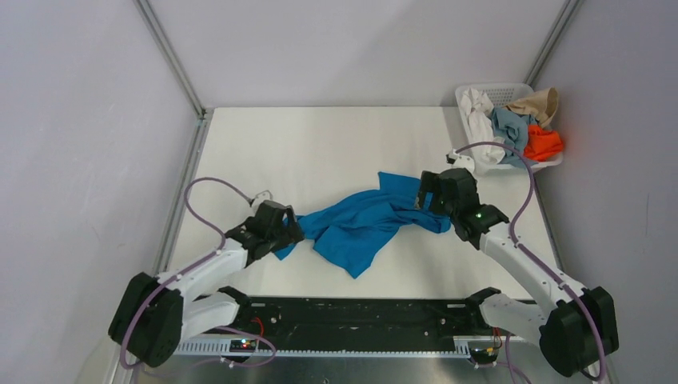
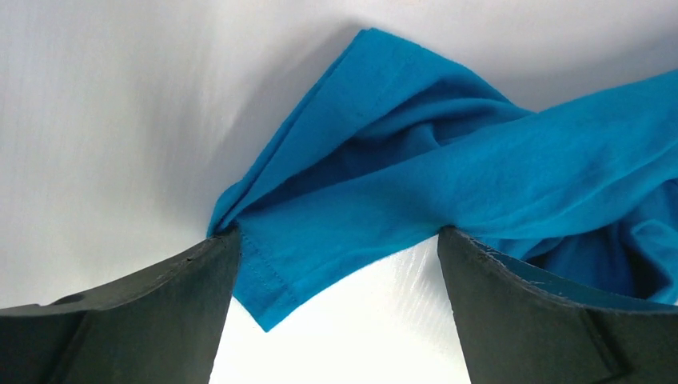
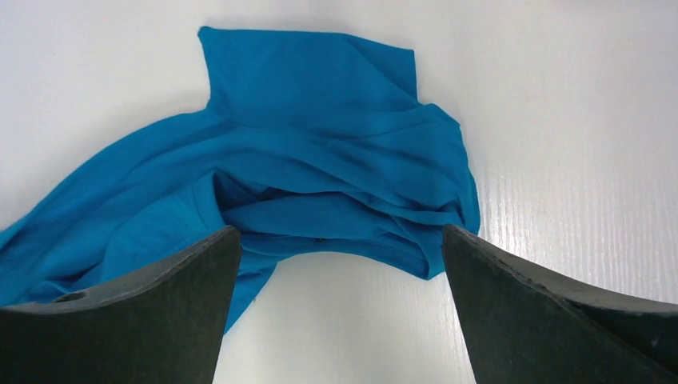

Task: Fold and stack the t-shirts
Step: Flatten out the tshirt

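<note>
My left gripper will next lower its spread fingers astride the fold of blue cloth [image 2: 332,240] beside the hemmed corner and close them, as the fold lies below, between them.
One vivid blue t-shirt [image 1: 360,224] lies crumpled in a long twisted heap across the middle of the white table [image 1: 320,144]. My left gripper [image 1: 293,233] sits at its left end, open. In the left wrist view a hemmed corner of the blue t-shirt [image 2: 448,176] lies on the table between the spread fingers [image 2: 160,312] of the left gripper [image 2: 340,248]. My right gripper [image 1: 425,197] is at the shirt's right end, also open. In the right wrist view the edge of the blue t-shirt [image 3: 320,152] lies just ahead of the right gripper [image 3: 340,240], nothing pinched.
A white lattice basket [image 1: 500,88] stands at the back right corner, holding a white shirt [image 1: 480,116], a grey-blue one [image 1: 510,126], a tan one [image 1: 540,104] and an orange one [image 1: 544,144]. Grey walls close in the table on three sides.
</note>
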